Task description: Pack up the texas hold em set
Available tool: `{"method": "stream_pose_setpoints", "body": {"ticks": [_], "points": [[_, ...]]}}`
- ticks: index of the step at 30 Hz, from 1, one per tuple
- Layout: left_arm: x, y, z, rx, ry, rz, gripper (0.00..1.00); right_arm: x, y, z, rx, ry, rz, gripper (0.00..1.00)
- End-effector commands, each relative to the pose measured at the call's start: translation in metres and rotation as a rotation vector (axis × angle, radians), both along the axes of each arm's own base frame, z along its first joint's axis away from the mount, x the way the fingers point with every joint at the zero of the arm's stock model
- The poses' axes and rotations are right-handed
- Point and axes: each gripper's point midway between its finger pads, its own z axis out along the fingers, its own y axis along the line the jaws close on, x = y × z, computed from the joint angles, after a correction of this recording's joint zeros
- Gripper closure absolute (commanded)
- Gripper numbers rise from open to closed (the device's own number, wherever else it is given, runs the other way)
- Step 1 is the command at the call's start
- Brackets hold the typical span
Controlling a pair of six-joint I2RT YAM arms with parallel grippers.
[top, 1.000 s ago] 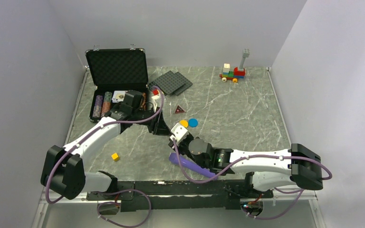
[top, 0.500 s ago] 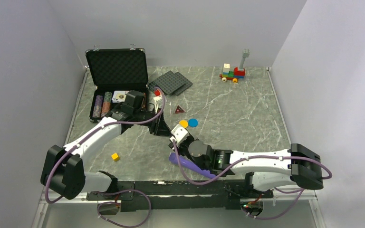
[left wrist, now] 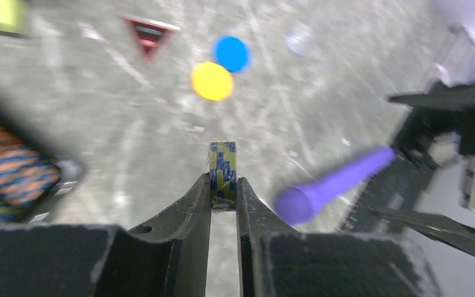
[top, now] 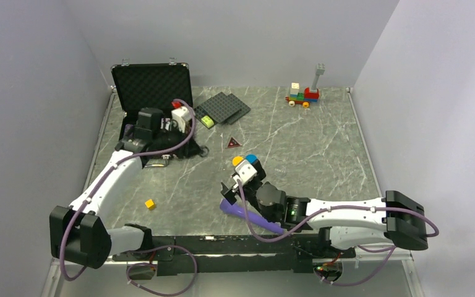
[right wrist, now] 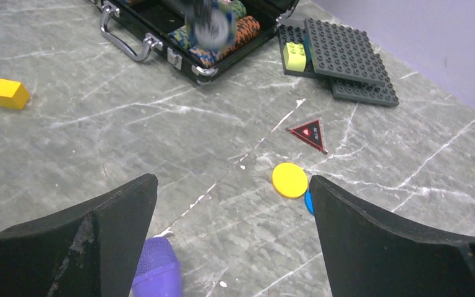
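Striped chip stacks are in the case, so my left gripper should swing outward across the case (top: 151, 86) and down into its far corner away from the plates to release.
The black case (top: 151, 86) stands open at the back left, and striped chip stacks (right wrist: 241, 31) lie in its base. My left gripper (left wrist: 224, 185) is shut on a blue and yellow striped chip stack (left wrist: 222, 167), held over the case's front right corner. A dark red triangle (top: 234, 143), a yellow disc (top: 239, 161) and a blue disc (top: 252, 159) lie on the table. My right gripper (top: 230, 184) is open and empty, just in front of the discs. The right wrist view has the yellow disc (right wrist: 289, 179) beside the right finger, which half hides the blue disc.
A purple cylinder (top: 250, 215) lies by my right gripper's left finger. A yellow cube (top: 150, 203) sits front left. Dark grey studded plates (top: 222, 108) with a green brick (top: 207, 121) lie right of the case. A toy brick train (top: 303, 94) stands at the back.
My right gripper has opened wide. My left arm has swung back and left from the table's middle to the case, carrying the striped chip stack.
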Motion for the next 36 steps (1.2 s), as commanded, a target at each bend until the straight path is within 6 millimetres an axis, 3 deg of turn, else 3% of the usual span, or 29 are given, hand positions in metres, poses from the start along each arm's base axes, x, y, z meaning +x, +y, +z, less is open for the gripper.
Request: {"method": "stream_pose_setpoints", "body": {"ticks": [1, 6, 9, 13, 21, 25, 32, 36], "points": [[0.063, 0.050, 0.037, 0.133, -0.277, 0.188, 1.00, -0.002, -0.004, 0.016, 0.116, -0.025, 0.003, 0.02], [0.121, 0.115, 0.037, 0.275, -0.289, 0.365, 1.00, -0.008, -0.006, 0.020, 0.171, -0.030, 0.038, 0.02], [0.152, 0.166, 0.021, 0.329, -0.201, 0.516, 1.00, -0.011, -0.013, 0.022, 0.215, -0.025, 0.045, 0.02], [0.173, 0.207, -0.004, 0.348, -0.039, 0.674, 1.00, -0.012, -0.025, 0.020, 0.230, -0.037, 0.029, 0.02], [0.211, 0.264, -0.022, 0.442, -0.069, 0.831, 1.00, -0.009, -0.046, 0.019, 0.237, -0.079, -0.011, 0.01], [0.219, 0.297, -0.033, 0.490, 0.009, 0.978, 1.00, -0.008, -0.051, 0.020, 0.250, -0.084, -0.016, 0.01], [0.230, 0.318, -0.059, 0.373, 0.176, 1.259, 1.00, -0.004, -0.047, 0.018, 0.240, -0.082, -0.014, 0.01], [0.242, 0.324, -0.063, 0.279, 0.194, 1.371, 1.00, -0.006, -0.041, 0.017, 0.240, -0.074, 0.008, 0.01]]}}
